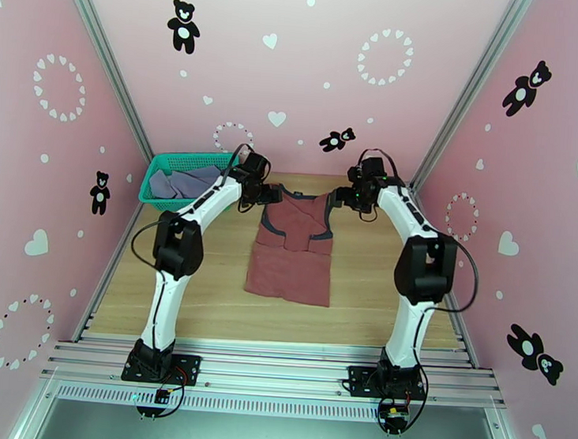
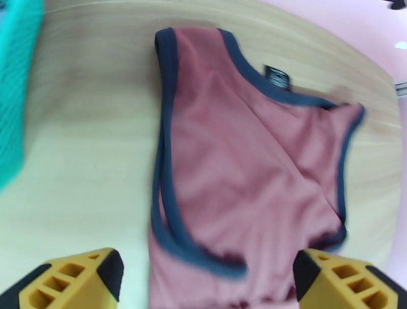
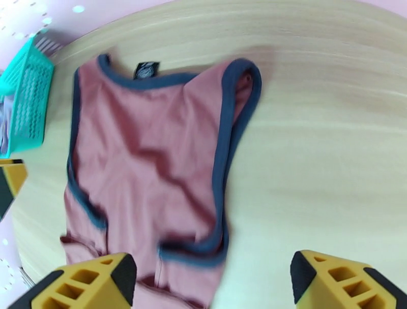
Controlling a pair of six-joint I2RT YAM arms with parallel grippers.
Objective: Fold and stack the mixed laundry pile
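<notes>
The tank top's navy-trimmed shoulder strap nearest my right gripper lies on the tabletop below the gripper's open fingers, so I need to move the gripper down onto that strap next.
The rust-red tank top [image 1: 293, 248] with navy trim lies spread flat on the wooden table [image 1: 205, 290], straps toward the far wall. Its neck label shows in both wrist views. My left gripper [image 1: 273, 194] hovers over its left strap, fingers wide apart and holding nothing; the tank top [image 2: 239, 167] lies below my left gripper [image 2: 208, 269]. My right gripper [image 1: 339, 198] stands open over the right strap, with the tank top [image 3: 147, 167] beneath my right gripper [image 3: 213, 274]. The grey-lavender shirt [image 1: 182, 183] lies crumpled in the basket.
A teal mesh basket [image 1: 154, 199] stands at the far left corner of the table, close to my left arm; the basket [image 2: 15, 91] edges the left wrist view and the basket [image 3: 30, 101] the right wrist view. Pink walls enclose three sides.
</notes>
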